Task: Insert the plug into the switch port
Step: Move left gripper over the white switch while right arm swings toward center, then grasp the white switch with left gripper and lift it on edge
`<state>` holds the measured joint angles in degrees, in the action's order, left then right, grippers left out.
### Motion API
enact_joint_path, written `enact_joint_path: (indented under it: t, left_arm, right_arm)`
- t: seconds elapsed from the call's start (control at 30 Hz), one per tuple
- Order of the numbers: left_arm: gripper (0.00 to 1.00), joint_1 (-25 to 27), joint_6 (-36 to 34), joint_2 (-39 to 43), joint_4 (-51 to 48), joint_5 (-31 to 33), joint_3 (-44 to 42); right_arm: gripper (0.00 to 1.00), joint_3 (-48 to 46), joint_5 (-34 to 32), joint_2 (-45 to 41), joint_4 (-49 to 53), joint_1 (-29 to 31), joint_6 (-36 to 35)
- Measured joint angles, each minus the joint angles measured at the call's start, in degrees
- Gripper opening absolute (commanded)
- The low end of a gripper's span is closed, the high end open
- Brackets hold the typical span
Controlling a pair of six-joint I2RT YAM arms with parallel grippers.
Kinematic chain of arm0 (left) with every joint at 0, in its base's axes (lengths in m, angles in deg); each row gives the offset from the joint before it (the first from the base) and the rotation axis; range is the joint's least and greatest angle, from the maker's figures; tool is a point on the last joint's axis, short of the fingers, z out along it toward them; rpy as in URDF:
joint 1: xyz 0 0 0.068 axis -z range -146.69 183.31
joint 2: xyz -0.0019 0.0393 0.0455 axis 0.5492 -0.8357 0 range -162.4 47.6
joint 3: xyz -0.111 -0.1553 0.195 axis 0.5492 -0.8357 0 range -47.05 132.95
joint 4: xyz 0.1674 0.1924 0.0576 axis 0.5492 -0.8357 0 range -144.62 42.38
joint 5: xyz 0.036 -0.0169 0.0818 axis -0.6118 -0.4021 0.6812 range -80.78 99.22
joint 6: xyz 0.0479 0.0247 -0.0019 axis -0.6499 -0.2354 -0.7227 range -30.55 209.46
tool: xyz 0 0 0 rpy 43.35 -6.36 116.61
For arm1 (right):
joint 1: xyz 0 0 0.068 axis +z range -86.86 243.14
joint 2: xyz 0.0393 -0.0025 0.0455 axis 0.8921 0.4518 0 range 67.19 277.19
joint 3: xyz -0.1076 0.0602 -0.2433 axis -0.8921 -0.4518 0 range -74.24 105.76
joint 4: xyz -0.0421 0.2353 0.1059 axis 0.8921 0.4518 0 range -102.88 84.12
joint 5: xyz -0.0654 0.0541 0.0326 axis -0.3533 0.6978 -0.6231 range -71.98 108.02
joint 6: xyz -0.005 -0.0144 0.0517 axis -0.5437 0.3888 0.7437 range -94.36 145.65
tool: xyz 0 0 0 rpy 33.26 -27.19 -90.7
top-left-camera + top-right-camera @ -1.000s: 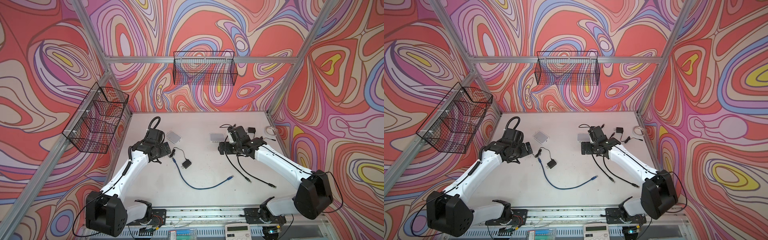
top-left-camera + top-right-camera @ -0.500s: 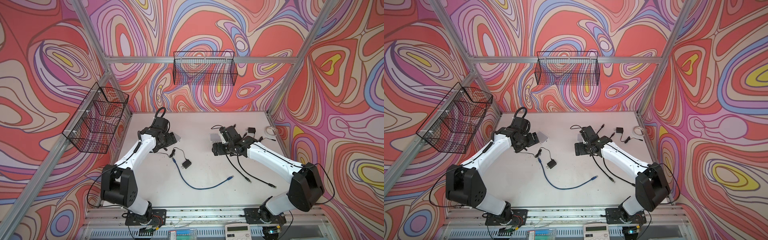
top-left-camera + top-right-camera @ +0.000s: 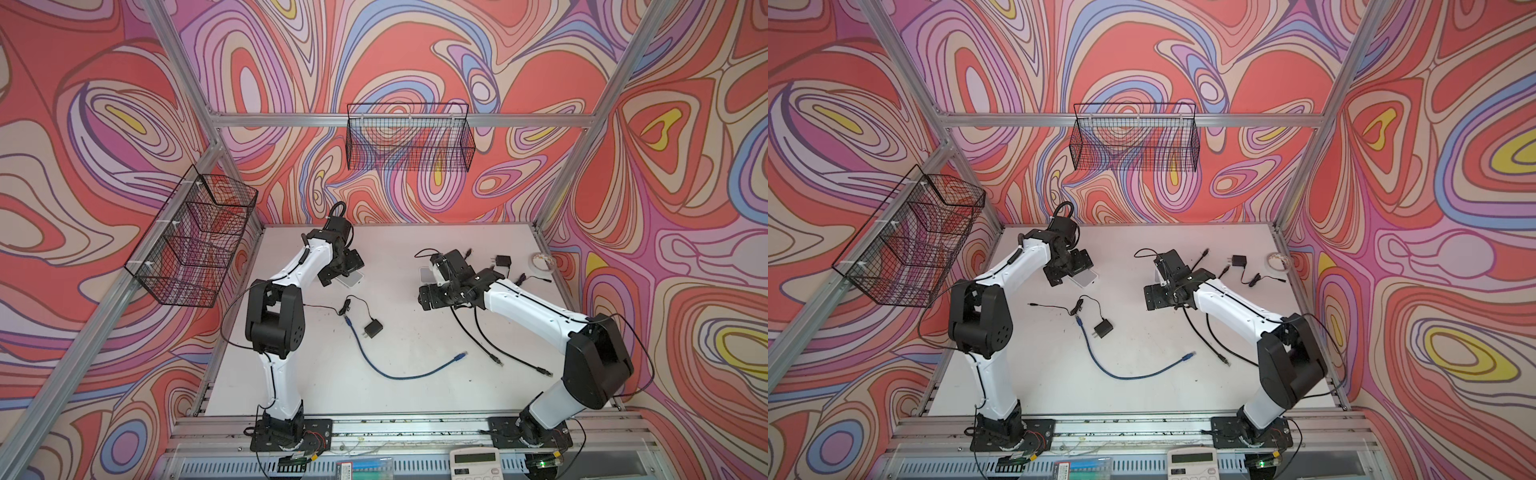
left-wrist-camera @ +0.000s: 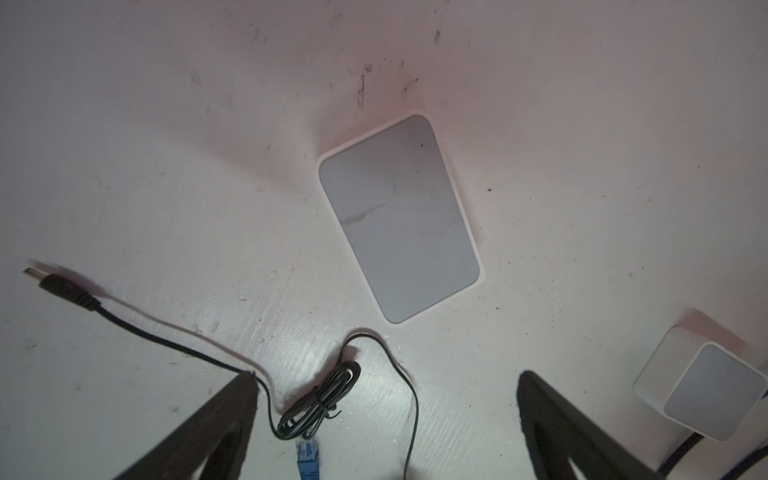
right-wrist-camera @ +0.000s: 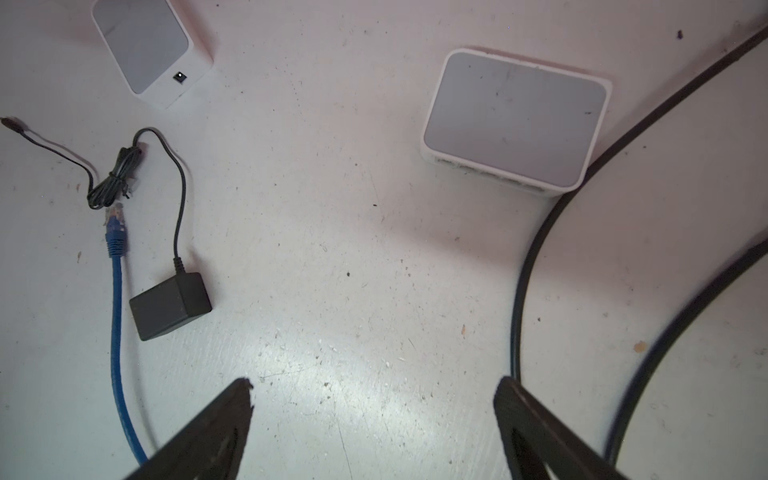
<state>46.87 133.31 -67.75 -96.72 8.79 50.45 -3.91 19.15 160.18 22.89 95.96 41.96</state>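
Note:
The white switch still lies below and beyond the fingers, so I will next move my open left gripper down and outward, fingers around the switch's long sides.
Two white switches lie on the table. The left one [image 3: 352,282] [image 4: 399,216] sits under my open left gripper [image 3: 343,270] [image 4: 387,376]. The right one [image 5: 515,120] [image 3: 424,274] shows its row of ports [image 5: 490,174] and lies ahead of my open right gripper [image 5: 374,381] [image 3: 1165,278]. A blue cable [image 3: 395,376] lies mid-table. One blue plug [image 5: 115,224] [image 4: 307,453] rests beside a bundled black lead with a barrel plug [image 4: 62,286] [image 3: 1030,304]. The other blue plug [image 3: 461,355] points right. Neither gripper holds anything.
A black adapter [image 3: 372,329] lies by the blue cable. Two black cables [image 3: 490,349] run under the right arm. Another adapter [image 3: 503,261] and a tape roll [image 3: 541,262] sit at the back right. Wire baskets [image 3: 409,141] hang on the walls. A calculator [image 3: 473,461] sits at the front.
My left arm has stretched out and carried its gripper back over the left switch. My right gripper has shifted a little left over its switch. Both stay open.

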Motion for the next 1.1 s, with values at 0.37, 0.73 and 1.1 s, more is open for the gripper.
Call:
enact_joint_path:
  t: [0.37,0.73,1.1]
  left_arm:
    - [1.00,0.00,5.84,-4.26,-0.61,-0.96,1.33]
    - [0.99,0.00,7.02,-11.06,-1.97,-1.07,8.17]
    - [0.99,-0.52,8.09,-15.82,-3.89,-1.31,13.84]
  right_arm:
    - [0.95,1.09,3.72,4.57,-0.59,0.00,-3.67]
    - [0.95,1.14,6.23,6.10,-1.73,0.00,-5.16]
    - [0.95,1.14,8.33,7.10,-2.75,0.00,-5.95]
